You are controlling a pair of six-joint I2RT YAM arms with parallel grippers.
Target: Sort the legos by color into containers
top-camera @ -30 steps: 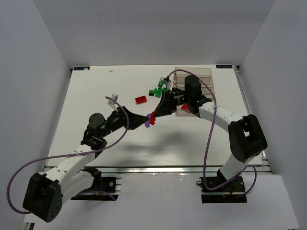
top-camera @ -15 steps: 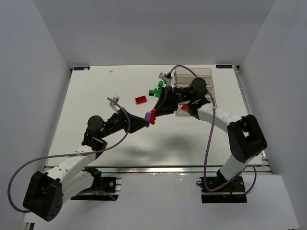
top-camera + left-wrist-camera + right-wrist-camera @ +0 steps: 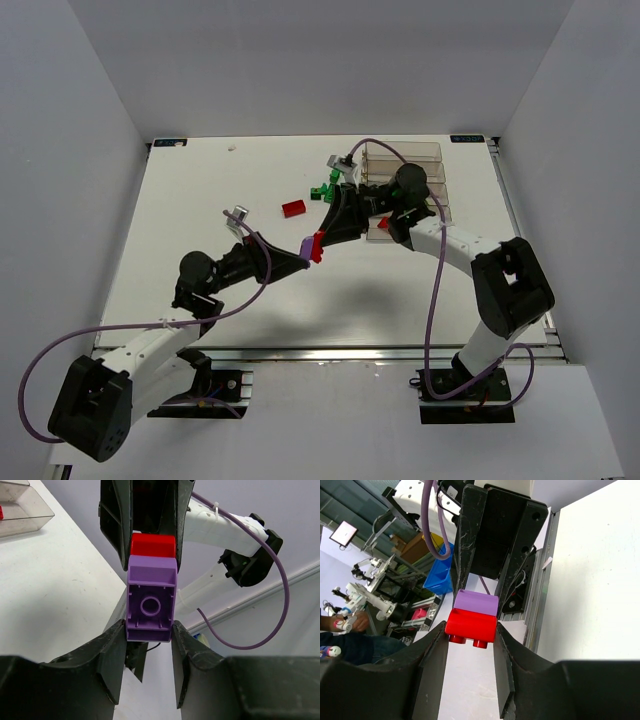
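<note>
The red lego will go to the right in the top view, then down, with my right gripper. It will then be released over the nearest container, where a red lego sits.
Above the middle of the table my two grippers meet tip to tip. A purple lego (image 3: pixel 305 246) and a red lego (image 3: pixel 318 243) are stuck together between them. In the left wrist view my left gripper (image 3: pixel 148 630) is shut on the purple lego (image 3: pixel 151 605), whose hollow underside faces the camera, with the red lego (image 3: pixel 152 545) beyond it. In the right wrist view my right gripper (image 3: pixel 470 630) is shut on the red lego (image 3: pixel 471 622), with the purple lego (image 3: pixel 476 602) behind it. The clear containers (image 3: pixel 400 148) stand at the back right, behind the right arm.
A loose red lego (image 3: pixel 293 208) and a cluster of green legos (image 3: pixel 325 190) lie on the white table left of the containers. A red lego (image 3: pixel 384 224) sits in the nearest container. Grey walls surround the table.
The left gripper's jaws have come in from wide open onto the purple lego. The joined legos have stayed in place in the right gripper.
</note>
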